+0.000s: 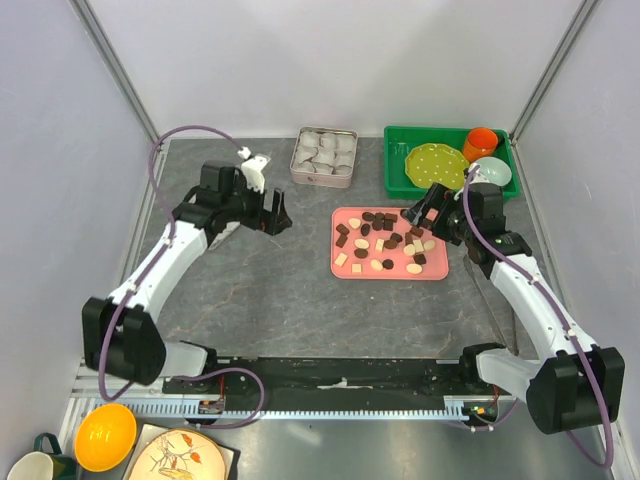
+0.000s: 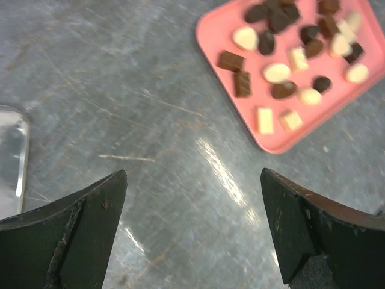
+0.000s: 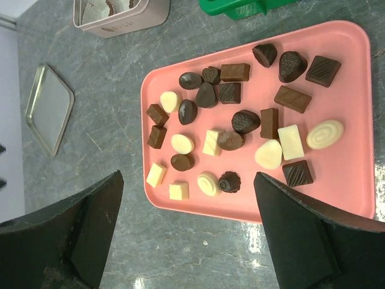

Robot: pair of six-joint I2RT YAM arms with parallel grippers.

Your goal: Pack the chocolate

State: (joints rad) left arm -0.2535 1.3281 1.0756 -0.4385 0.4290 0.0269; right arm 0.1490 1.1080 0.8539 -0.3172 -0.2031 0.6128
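Bare tabletop at the tin's lid-side rim (image 1: 294,162) leaves room for the fingers. My left gripper will move outward and down over that rim next.
Several dark brown and cream-white chocolates (image 1: 385,243) lie loose on a pink tray (image 1: 340,268) right of centre. They also show in the right wrist view (image 3: 231,123) and the left wrist view (image 2: 277,73). A metal tin (image 1: 324,157) with white paper cups stands behind the tray. My right gripper (image 1: 425,211) is open and empty, hovering over the tray's right end; in its own view (image 3: 189,175) the jaws stand wide above the tray's edge (image 3: 343,180). My left gripper (image 1: 272,213) is open and empty over bare table left of the tray (image 2: 210,24).
A green basket (image 1: 400,135) at the back right holds a dotted plate (image 1: 437,163), an orange cup (image 1: 481,142) and a pale bowl (image 1: 492,172). The tin's flat lid (image 3: 50,108) lies on the table left of the tray. A yellow bowl (image 1: 105,437) sits off the table at front left.
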